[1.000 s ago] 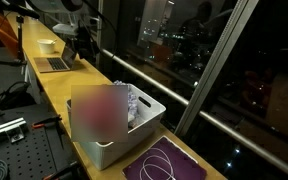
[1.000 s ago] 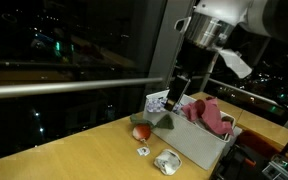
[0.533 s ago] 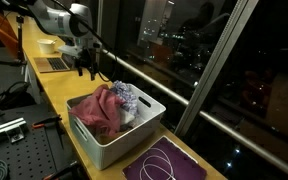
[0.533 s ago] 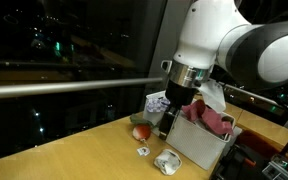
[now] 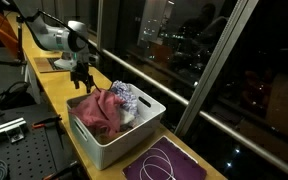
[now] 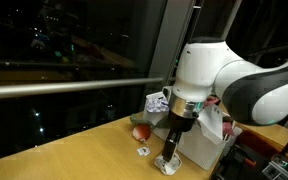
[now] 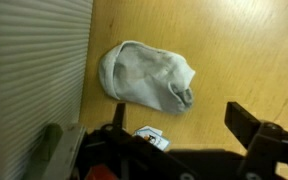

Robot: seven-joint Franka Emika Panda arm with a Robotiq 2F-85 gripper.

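Note:
The gripper moves down and over the folded end of the pale cloth (image 6: 168,162) (image 7: 178,90) next, since that end lies below and just beyond the gripper's fingers.
A balled white sock (image 7: 149,78) lies on the wooden table just outside the white basket (image 7: 34,70). My gripper (image 7: 184,125) hangs over the table a little short of the sock, its jaws open wide with nothing between them. A small white tag (image 7: 152,137) lies on the wood between the fingers. In an exterior view the gripper (image 6: 169,150) stands just above the sock (image 6: 166,163), beside the basket (image 6: 199,148). In an exterior view the gripper (image 5: 81,80) is low at the far end of the basket (image 5: 114,140), which holds a pink cloth (image 5: 99,110) and a patterned cloth (image 5: 125,97).
A red object (image 6: 141,131) and a small white piece (image 6: 143,151) lie on the table near the window rail. A purple mat with a white cable (image 5: 164,163) lies beyond the basket's near end. A laptop (image 5: 54,63) sits further along the table.
The arm has come down to the table beside the basket, over the white sock. The jaws have stayed open.

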